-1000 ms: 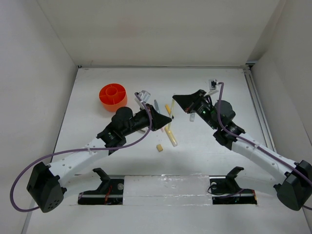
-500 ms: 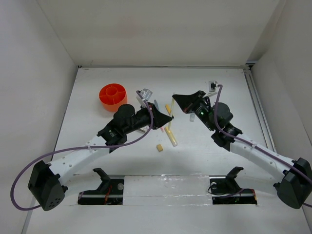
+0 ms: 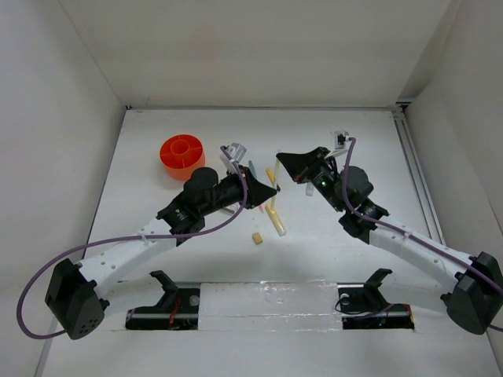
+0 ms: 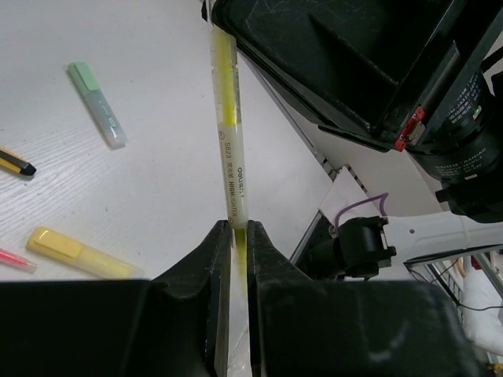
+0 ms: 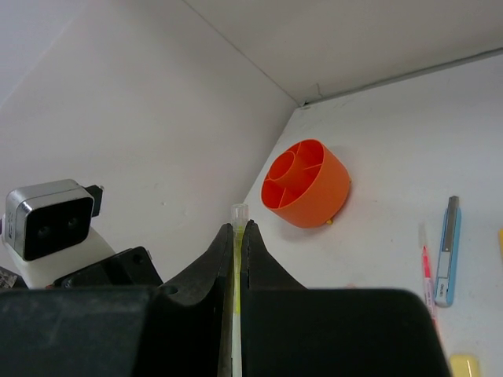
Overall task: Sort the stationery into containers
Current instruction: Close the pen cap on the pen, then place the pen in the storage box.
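I will move my left gripper to the left in the top view next, over the orange cup's pen-side section [image 3: 195, 149], and let go of the highlighter there, because the orange cup is empty.
A yellow highlighter [image 4: 229, 149] is held at both ends above the table. My left gripper [image 4: 233, 232] is shut on its lower end. My right gripper [image 5: 237, 230] is shut on the other end, whose clear cap [image 5: 238, 210] pokes out past the tips. Seen from above, the left gripper [image 3: 273, 191] and right gripper [image 3: 281, 158] nearly meet tip to tip over the middle of the table, with the highlighter [image 3: 278, 176] between them. The orange divided cup [image 3: 182, 153] stands at the back left, and in the right wrist view this cup [image 5: 306, 183] lies ahead.
On the table below lie pale yellow markers [image 3: 277, 221], a tan eraser [image 3: 256, 237], a grey-blue utility knife [image 5: 448, 251], a pink-red pen [image 5: 427, 271] and a pale green marker [image 4: 96, 115]. A small grey block [image 3: 233, 151] sits by the left arm. White walls enclose the table.
The right gripper has edged slightly left towards the left gripper. Both stay shut on the highlighter.
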### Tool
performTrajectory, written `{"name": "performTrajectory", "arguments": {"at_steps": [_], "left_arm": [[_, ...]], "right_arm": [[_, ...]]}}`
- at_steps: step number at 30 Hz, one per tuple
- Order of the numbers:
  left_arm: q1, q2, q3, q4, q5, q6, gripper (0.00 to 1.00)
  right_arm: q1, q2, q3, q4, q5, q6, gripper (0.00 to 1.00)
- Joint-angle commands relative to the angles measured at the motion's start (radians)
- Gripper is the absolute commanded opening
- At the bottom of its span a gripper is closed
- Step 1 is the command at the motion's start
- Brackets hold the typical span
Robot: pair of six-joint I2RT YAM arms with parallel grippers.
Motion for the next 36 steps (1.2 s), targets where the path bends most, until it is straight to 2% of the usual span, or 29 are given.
{"name": "performTrajectory", "arguments": {"at_steps": [1,5,8,9,13,22,27,32,33,36], "left_arm": [[0.006,-0.021,0.108,0.207,-0.071,0.026,0.00],[0.006,-0.021,0.096,0.207,-0.060,0.046,0.00],[0.006,-0.011,0.075,0.216,-0.051,0.046,0.00],[0.006,-0.011,0.064,0.216,-0.051,0.046,0.00],[0.006,-0.011,0.029,0.251,-0.030,0.055,0.00],[0.006,0.021,-0.028,0.261,-0.097,0.055,0.00],[0.006,0.074,-0.040,0.251,-0.215,0.100,0.00],[0.006,0.097,-0.040,0.291,-0.394,0.164,0.00],[0.006,0.120,-0.027,0.281,-0.475,0.198,0.00],[0.015,0.152,0.006,0.277,-0.592,0.273,0.00]], "right_arm": [[0.040,0.016,-0.028,-0.089,-0.083,-0.024,0.00],[0.040,0.016,0.004,-0.098,-0.083,-0.024,0.01],[0.031,0.016,0.025,-0.098,-0.105,-0.024,0.12],[0.031,0.016,0.026,-0.098,-0.114,-0.024,0.21],[0.008,0.026,0.047,-0.098,-0.123,-0.024,0.39],[-0.073,0.047,0.088,-0.063,-0.198,-0.015,0.67],[-0.095,0.007,0.119,-0.038,-0.258,-0.059,0.98],[-0.144,-0.040,0.145,-0.038,-0.324,-0.115,1.00],[-0.153,-0.051,0.133,-0.038,-0.336,-0.127,1.00],[-0.190,-0.098,0.096,-0.047,-0.369,-0.164,1.00]]}}
